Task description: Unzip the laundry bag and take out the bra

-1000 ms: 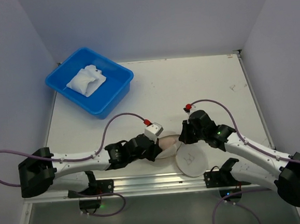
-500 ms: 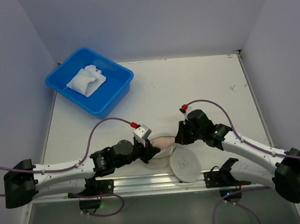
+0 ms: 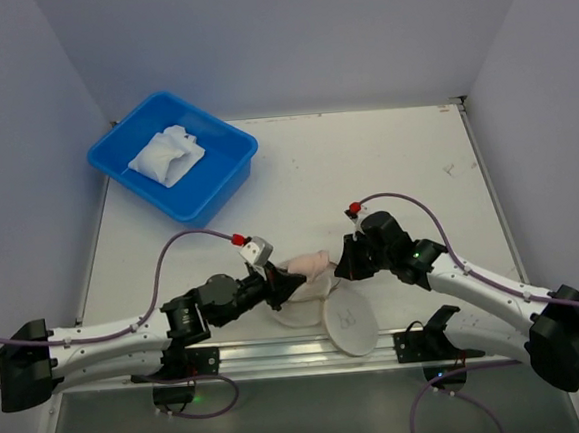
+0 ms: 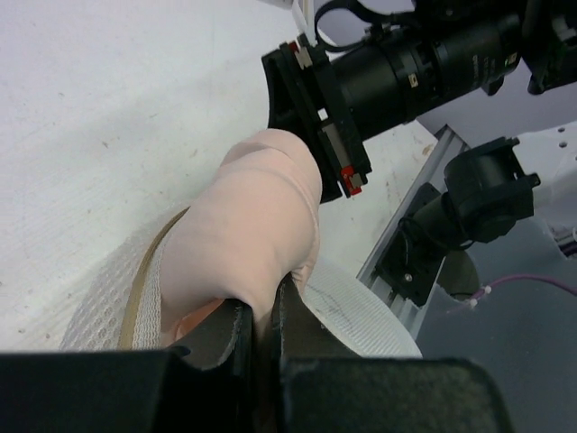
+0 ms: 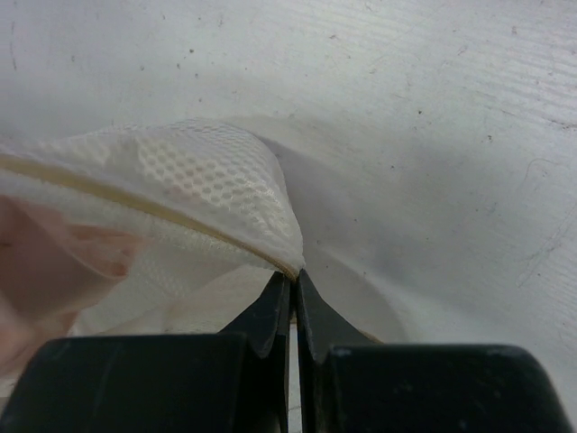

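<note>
The bottom of the blue tub is bare beside the white cloth, so the left gripper should next lift the bra (image 3: 309, 264), take it outward and down into the tub, and release it there.
The laundry bag (image 3: 302, 308) is a cream-white mesh pouch lying open near the table's front edge. Its round face (image 3: 349, 320) with a black outline mark is turned up beside it. A pale pink bra (image 3: 309, 264) bulges out of the opening. My left gripper (image 3: 278, 284) is shut on a fold of the bra (image 4: 257, 225), fingertips (image 4: 236, 317) pressed into the fabric. My right gripper (image 3: 342, 270) is shut on the bag's tan zipper rim (image 5: 290, 268), holding the mesh (image 5: 207, 171) taut. Pink bra fabric (image 5: 45, 262) shows at the left of the right wrist view.
A blue tub (image 3: 228, 176) holding a crumpled white cloth (image 3: 167, 156) stands at the back left. An aluminium rail (image 3: 280, 354) runs along the front edge just below the bag. White walls close the table at the left, back and right.
My left arm has drawn back to the left with the bra, pulling more pink fabric out of the bag. The bag and its round face slid left; the right gripper followed slightly.
</note>
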Tool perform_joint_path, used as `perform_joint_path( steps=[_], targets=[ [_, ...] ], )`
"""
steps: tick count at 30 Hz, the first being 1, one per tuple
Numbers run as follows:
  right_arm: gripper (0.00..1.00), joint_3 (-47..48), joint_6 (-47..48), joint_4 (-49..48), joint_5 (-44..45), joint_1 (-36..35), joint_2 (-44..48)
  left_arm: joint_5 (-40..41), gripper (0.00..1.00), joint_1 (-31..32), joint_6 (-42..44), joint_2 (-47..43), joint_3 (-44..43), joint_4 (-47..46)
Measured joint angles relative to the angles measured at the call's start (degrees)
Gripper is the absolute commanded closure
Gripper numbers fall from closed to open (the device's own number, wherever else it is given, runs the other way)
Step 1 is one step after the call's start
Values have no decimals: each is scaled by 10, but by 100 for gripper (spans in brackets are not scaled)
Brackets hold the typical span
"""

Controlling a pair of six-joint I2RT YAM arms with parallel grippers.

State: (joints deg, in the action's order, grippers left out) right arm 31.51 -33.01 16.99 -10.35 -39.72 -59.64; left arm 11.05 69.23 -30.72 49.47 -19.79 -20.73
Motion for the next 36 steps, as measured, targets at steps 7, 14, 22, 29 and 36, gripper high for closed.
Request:
perform_joint_path(
  steps=[7, 14, 22, 29, 36],
  targets=[
    [100, -7, 0, 3, 3, 2, -4, 66, 100, -3, -4, -28, 8, -59],
    [100, -22, 0, 20, 6, 5, -5, 143, 99, -13, -23, -38, 9, -106],
    [100, -23, 0, 21, 8, 5, -5, 193, 99, -63, -21, -27, -58, -64],
    [100, -23, 0, 21, 8, 5, -8, 195, 96, -136, 35, 0, -193, 5],
    [100, -23, 0, 21, 8, 5, -9, 223, 99, -231, 91, 111, -352, 119]
  ],
)
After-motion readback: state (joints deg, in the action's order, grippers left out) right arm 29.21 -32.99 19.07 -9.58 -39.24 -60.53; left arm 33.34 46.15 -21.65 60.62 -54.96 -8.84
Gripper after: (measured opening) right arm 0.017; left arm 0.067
